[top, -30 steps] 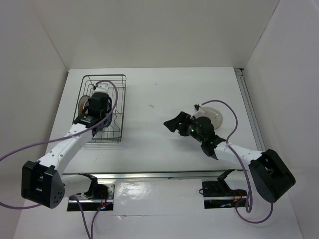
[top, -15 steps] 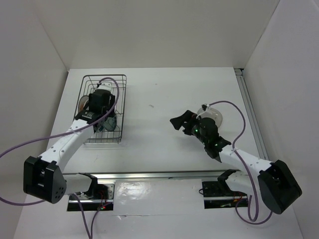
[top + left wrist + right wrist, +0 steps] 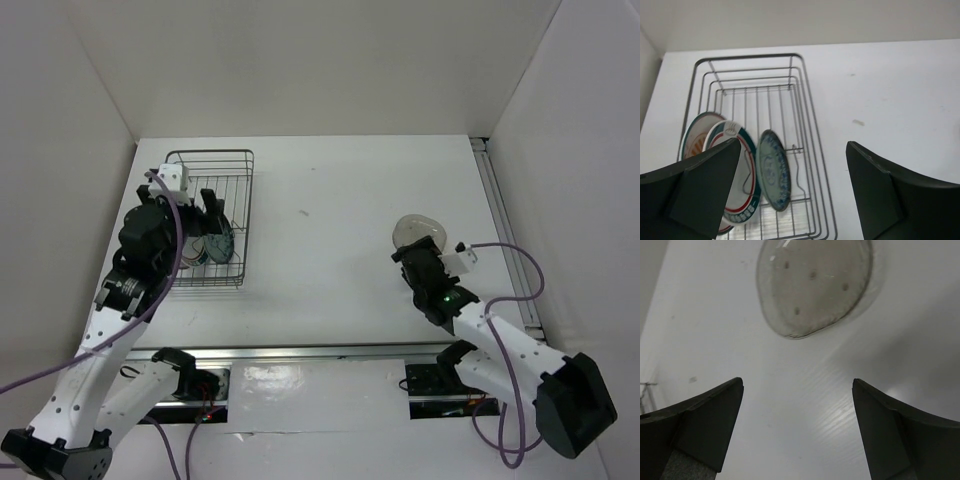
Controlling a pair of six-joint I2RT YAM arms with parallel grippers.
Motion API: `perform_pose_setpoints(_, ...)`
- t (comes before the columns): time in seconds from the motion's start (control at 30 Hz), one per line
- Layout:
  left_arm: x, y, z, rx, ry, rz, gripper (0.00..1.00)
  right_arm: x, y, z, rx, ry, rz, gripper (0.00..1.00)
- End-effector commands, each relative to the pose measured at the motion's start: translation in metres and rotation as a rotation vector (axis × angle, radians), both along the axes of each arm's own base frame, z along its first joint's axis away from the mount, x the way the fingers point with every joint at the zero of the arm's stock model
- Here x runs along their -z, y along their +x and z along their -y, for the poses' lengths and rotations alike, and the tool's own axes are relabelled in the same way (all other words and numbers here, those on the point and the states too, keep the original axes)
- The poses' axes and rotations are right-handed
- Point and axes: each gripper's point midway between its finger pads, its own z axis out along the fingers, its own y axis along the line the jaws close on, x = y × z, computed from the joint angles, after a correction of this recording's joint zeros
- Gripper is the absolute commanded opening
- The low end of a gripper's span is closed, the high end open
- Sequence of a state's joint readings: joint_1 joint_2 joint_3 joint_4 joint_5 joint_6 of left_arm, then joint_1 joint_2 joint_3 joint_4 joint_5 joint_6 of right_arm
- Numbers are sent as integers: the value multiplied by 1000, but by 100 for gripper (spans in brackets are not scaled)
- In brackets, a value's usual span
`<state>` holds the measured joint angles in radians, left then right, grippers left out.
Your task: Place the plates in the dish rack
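My right gripper reaches outward and down next, turning the open fingers to straddle the rim. The clear round plate's near rim (image 3: pixel 819 329) lies below and outward of it.
The dish rack (image 3: pixel 805 95) is a dark wire basket at the table's far left, its rim (image 3: pixel 235 160) also showing from above. Three plates stand on edge in its near end. The orange-centred plate (image 3: pixel 690 142) is leftmost and half hidden. Beside it are the white plate with red and blue rings (image 3: pixel 735 170) and the small teal plate (image 3: pixel 774 170). My left gripper (image 3: pixel 793 145) hangs open above and behind them, holding nothing; from above it (image 3: pixel 190 205) sits over the rack's left side. My right gripper (image 3: pixel 797 382) is open and empty over bare table.
A clear round dish-like thing (image 3: pixel 815 285) lies flat on the table just beyond my right gripper, at the right of the table (image 3: pixel 418 228). A metal rail (image 3: pixel 500 230) runs along the right edge. White walls close in the table.
My left gripper has opened, let go inside the rack and pulled back up and toward the near edge. The right arm has swung right and drawn back to just short of the clear dish.
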<state>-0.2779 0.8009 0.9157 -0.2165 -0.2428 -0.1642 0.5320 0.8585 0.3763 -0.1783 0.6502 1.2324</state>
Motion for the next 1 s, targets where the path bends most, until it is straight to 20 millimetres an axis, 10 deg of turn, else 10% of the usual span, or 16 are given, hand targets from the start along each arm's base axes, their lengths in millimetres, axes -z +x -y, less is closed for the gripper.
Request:
perform_pose_setpoints(0.0, -3, 0, 33, 179, -36, 27, 100, 8, 2, 31, 190, -53, -45, 96)
perform_pose_setpoints(0.77, -9, -2, 50, 273, -50, 21, 100, 111, 37, 43, 342, 205, -274, 73)
perform_pose_setpoints(0.9, -9, -2, 50, 273, -50, 21, 100, 115, 35, 45, 363, 225, -288, 55)
perform_pose_setpoints(0.97, -5, -2, 51, 271, -57, 10, 100, 118, 31, 43, 364, 236, -298, 25)
